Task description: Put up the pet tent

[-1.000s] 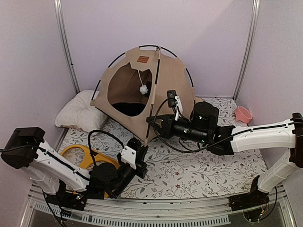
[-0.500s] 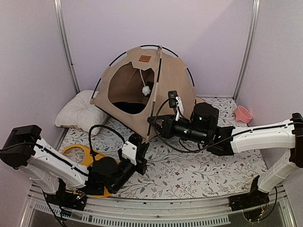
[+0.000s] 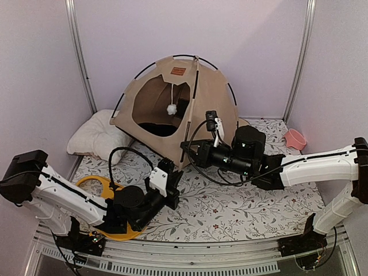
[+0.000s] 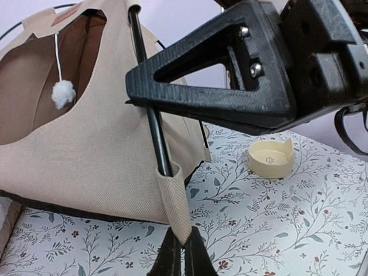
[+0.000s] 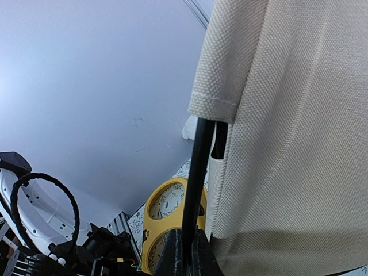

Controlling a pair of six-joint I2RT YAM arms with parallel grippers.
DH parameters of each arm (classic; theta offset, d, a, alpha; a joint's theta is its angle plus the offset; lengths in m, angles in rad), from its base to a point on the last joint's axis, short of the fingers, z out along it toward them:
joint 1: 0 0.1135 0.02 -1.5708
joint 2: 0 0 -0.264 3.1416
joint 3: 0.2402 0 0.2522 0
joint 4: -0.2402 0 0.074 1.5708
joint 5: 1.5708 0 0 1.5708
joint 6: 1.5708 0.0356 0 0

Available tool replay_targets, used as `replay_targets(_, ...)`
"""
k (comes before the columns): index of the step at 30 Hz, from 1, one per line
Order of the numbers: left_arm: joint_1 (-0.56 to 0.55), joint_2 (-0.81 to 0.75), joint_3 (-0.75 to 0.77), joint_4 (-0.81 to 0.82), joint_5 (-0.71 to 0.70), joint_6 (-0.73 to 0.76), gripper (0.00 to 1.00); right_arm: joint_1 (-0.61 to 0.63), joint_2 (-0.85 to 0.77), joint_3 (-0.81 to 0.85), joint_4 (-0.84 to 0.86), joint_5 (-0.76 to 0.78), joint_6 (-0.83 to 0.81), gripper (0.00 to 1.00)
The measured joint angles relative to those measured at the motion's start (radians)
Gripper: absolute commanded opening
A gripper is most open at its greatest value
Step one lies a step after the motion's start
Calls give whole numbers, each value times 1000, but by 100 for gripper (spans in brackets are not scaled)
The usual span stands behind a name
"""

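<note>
My right gripper will next lower the pole it holds toward the floral mat, and then it will open.
The beige pet tent (image 3: 207, 98) stands domed at the back, its arched doorway facing front-left, with a brown label (image 3: 177, 71) and a white pom-pom (image 3: 171, 108). My left gripper (image 3: 168, 170) is shut on the woven corner strap (image 4: 178, 207) that holds the foot of the front black pole (image 4: 150, 109). My right gripper (image 3: 187, 150) is shut on that same pole (image 5: 198, 178) just above the strap, as the left wrist view shows with its fingers (image 4: 201, 80) across the pole. The tent canvas (image 5: 293, 132) fills the right half of the right wrist view.
A white pillow (image 3: 95, 137) lies left of the tent. A yellow two-hole bowl tray (image 3: 98, 192) sits under my left arm; it also shows in the right wrist view (image 5: 169, 213). A cream bowl (image 4: 270, 158) and a pink cup (image 3: 295, 138) stand on the floral mat (image 3: 241, 201).
My left gripper has moved back toward the tent's front corner with the strap. The tent has shifted slightly right and stands fuller. The pom-pom swings.
</note>
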Motion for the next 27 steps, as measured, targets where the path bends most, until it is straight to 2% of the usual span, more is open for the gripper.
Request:
replay_targets(20,22,-9,13,-138,69,-83,1,0,-11,-17,-90,19,-18,0)
replay_targets(24,26,-9,18,-163,82,-94,5,0,-13,-25,-103,19,-18,0)
replay_targets(27,29,-9,22,-174,90,-106,17,0,-14,-29,-105,23,-16,7)
